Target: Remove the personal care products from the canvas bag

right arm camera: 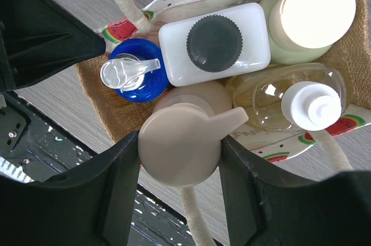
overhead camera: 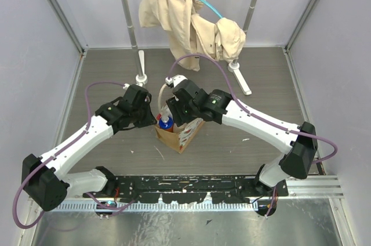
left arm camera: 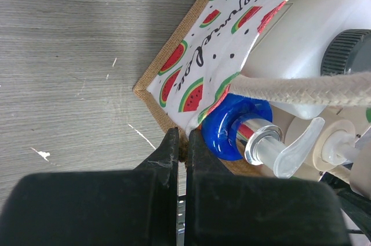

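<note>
My right gripper holds the bottle and should rise, carry it to the right in the top view and lower to release it by the rack's foot, where the tabletop is bare.
The canvas bag (overhead camera: 184, 136) stands upright mid-table, with tan burlap walls (right arm camera: 95, 92) and a watermelon print on the outside of its long sides (left arm camera: 200, 54). My left gripper (left arm camera: 184, 140) is shut on the bag's burlap rim at a corner, next to the blue-capped bottle (left arm camera: 232, 130) with its clear pump. My right gripper (right arm camera: 179, 156) is over the bag's mouth, shut on the round head of the peach pump bottle (right arm camera: 179, 141), one finger on each side. Also packed in the bag are a white bottle (right arm camera: 214, 43) with a dark cap, a cream-lidded jar (right arm camera: 316, 11) and a clear amber bottle (right arm camera: 290, 98) with a white cap.
A clothes rack (overhead camera: 130, 25) with a beige garment (overhead camera: 191, 20) stands at the back, its feet (overhead camera: 141, 78) on the table behind the bag. The bag's rope handles (right arm camera: 124, 2) loop beside the bottles. A black rail (overhead camera: 191, 185) runs along the near edge.
</note>
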### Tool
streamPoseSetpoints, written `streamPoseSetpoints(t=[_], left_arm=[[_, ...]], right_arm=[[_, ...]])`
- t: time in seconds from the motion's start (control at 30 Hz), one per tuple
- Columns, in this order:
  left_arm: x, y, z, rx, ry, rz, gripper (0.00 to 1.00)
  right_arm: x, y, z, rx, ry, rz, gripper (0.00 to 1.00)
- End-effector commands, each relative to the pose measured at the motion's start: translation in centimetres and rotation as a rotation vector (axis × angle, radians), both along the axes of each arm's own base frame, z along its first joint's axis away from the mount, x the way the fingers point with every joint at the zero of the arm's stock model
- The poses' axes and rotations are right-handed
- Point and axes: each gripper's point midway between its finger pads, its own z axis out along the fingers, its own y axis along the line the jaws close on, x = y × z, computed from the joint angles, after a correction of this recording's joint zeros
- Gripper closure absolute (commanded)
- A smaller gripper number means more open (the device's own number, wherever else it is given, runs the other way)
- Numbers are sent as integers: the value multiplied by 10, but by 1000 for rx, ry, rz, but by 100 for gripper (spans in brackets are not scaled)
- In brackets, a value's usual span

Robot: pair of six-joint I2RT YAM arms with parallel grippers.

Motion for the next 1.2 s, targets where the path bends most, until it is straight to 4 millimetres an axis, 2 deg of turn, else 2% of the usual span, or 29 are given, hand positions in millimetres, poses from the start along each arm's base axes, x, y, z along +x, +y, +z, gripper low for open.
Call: streamPoseSetpoints(t=[0.0,0.27,0.5,0.7,0.83,0.97,1.17], left_arm=[[-15,6,-17,43,76,-17,97],[-17,9,-21,56,81,-12,97],[-19,11,-22,58,83,-9,97],[-20,13,-22,61,81,-8,97],[-22,15,-22,66,81,-3,97],[-22,15,-23,65,80,0,97],[-22,15,-23,64,83,-2,96]], right_arm=[[7,9,34,90,-64,-9,78],[22,-2,99,129,-193,-68,81],[34,-8,144,146,-284,-107,81],[48,-26,193,180,-392,-174,82],[54,-46,223,215,-469,-245,83],[62,-76,249,245,-538,-330,84],[78,-125,270,252,-621,-442,84]])
